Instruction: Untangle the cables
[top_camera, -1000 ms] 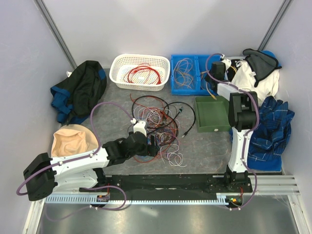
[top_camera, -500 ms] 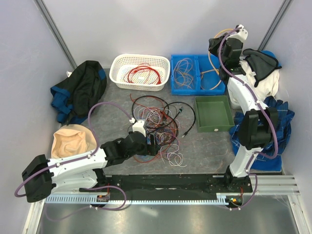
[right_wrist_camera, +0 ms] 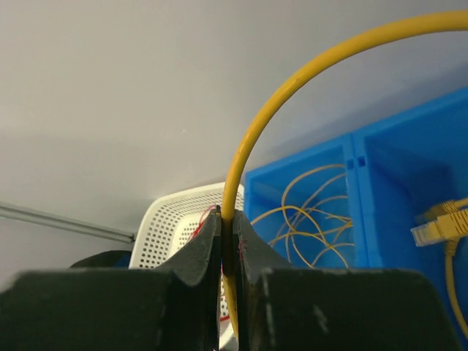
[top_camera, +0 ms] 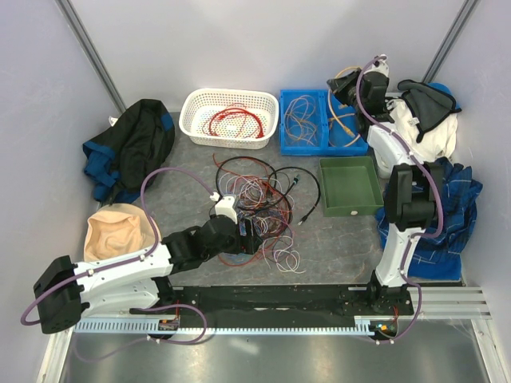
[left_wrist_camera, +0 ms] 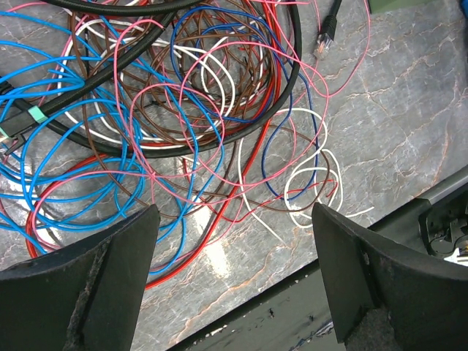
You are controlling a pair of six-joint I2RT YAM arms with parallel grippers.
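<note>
The right gripper should go down into the blue bin's section point(top_camera: 342, 126) point(right_wrist_camera: 409, 194) beside the thin wires and let go of the yellow cable, since the cable's hanging length already trails inside.
The cables point(top_camera: 259, 203) lie in a loose tangle mid-table: black, red, brown, pink, blue and white loops. My left gripper point(top_camera: 249, 237) hovers open over the tangle's near edge. In its wrist view the gripper point(left_wrist_camera: 234, 256) has red and blue wires between its fingers point(left_wrist_camera: 88, 285), with more blue, pink and red wires point(left_wrist_camera: 146, 146) just beyond. My right gripper point(top_camera: 339, 86) is raised over the blue bin point(top_camera: 319, 148). It is shut on a yellow cable point(right_wrist_camera: 241, 161), which arches up from the gripper point(right_wrist_camera: 227, 219) and trails into the bin's right compartment.
A white basket point(top_camera: 192, 128) at the back holds red cables point(top_camera: 234, 121). The blue bin's left compartment holds thin wires point(top_camera: 301, 118). A green tray point(top_camera: 351, 209) sits right of the tangle. Clothes lie at the left point(top_camera: 128, 148) and right point(top_camera: 443, 207), and a beige cap point(top_camera: 116, 230) is near my left arm.
My right arm rose from low beside the blue bin, lifting the yellow cable, then came slightly left and down. My left arm rose a little and stays open.
</note>
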